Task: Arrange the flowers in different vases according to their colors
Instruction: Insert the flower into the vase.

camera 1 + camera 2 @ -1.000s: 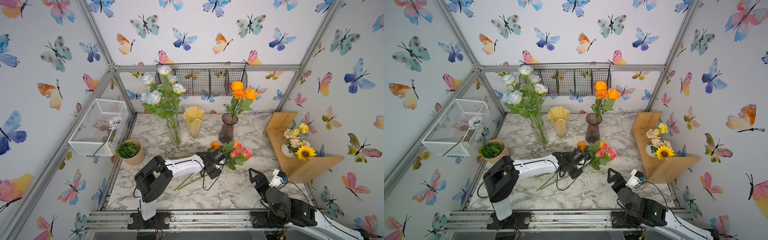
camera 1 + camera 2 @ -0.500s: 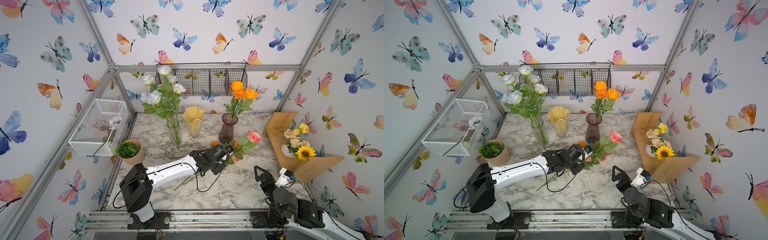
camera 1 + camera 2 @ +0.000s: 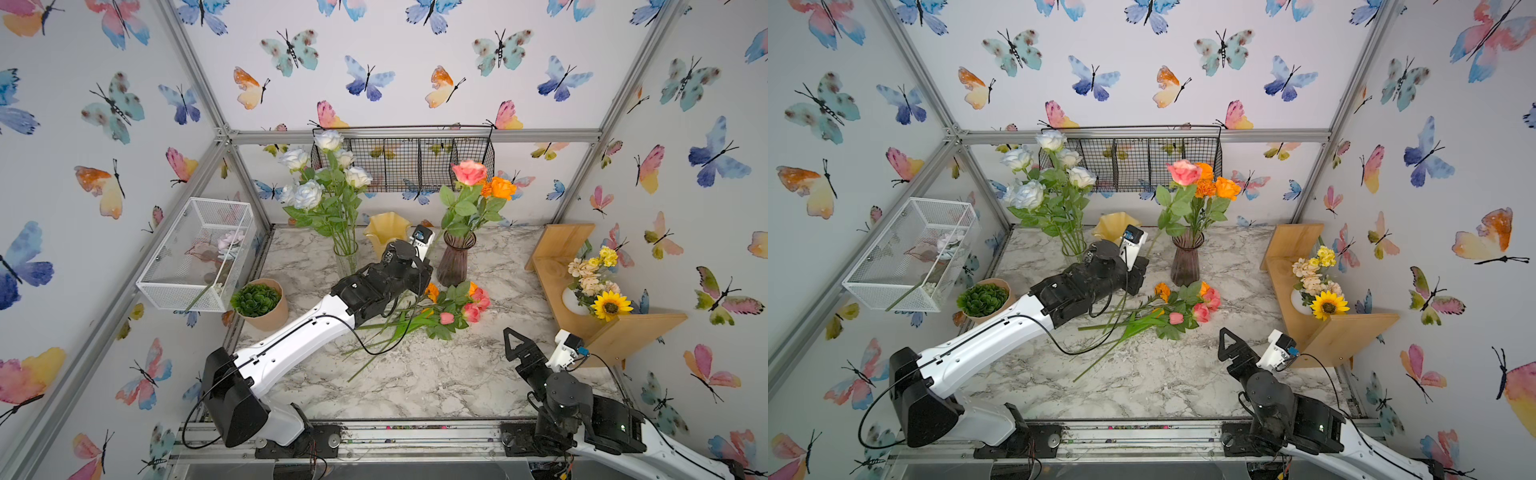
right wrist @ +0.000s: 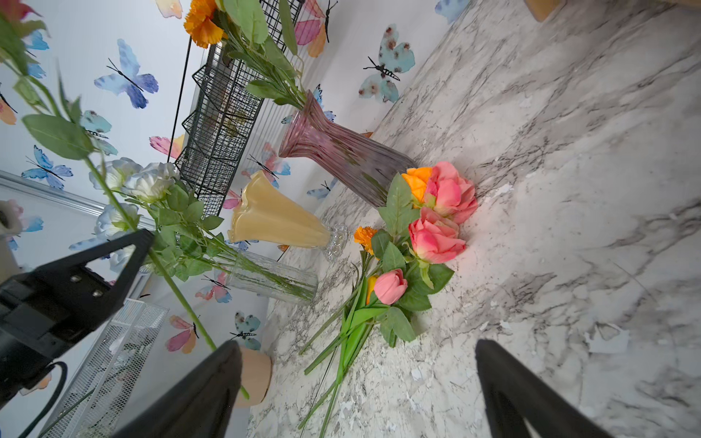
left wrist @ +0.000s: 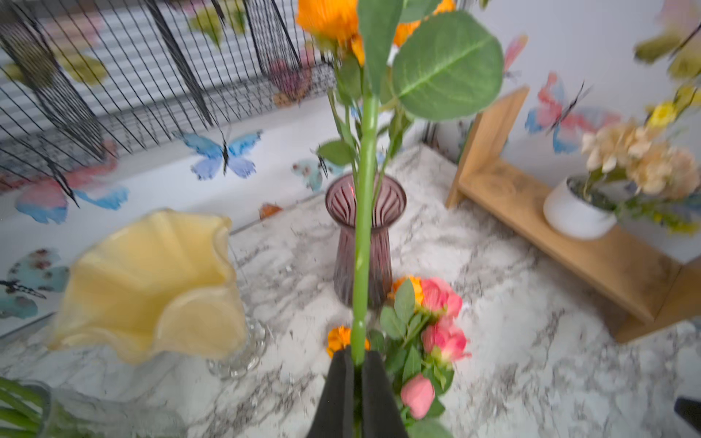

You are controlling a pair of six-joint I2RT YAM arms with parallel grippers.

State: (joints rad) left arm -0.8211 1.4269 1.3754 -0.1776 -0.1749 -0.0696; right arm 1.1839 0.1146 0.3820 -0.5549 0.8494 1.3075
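Observation:
The yellow vase is empty, so I should raise my left gripper, move it outward over the opening of that vase, then lower it and let go of the pink rose's stem there.
My left gripper is shut on the green stem of a pink rose, held upright in the air between the yellow vase and the purple vase. Its bloom stands level with the orange flowers in the purple vase. White roses fill the clear glass vase. A pile of pink and orange flowers lies on the marble in front of the purple vase. Near the front right, my right gripper stands open and holds nothing.
A wooden shelf at the right carries a sunflower bouquet in a white vase. A succulent in a tan pot sits at the left. A white wire basket and a black wire basket hang on the walls.
My left arm has lifted the pink rose out of the pile and swung it upright toward the back, beside the purple vase. My right arm has drifted slightly right, still open.

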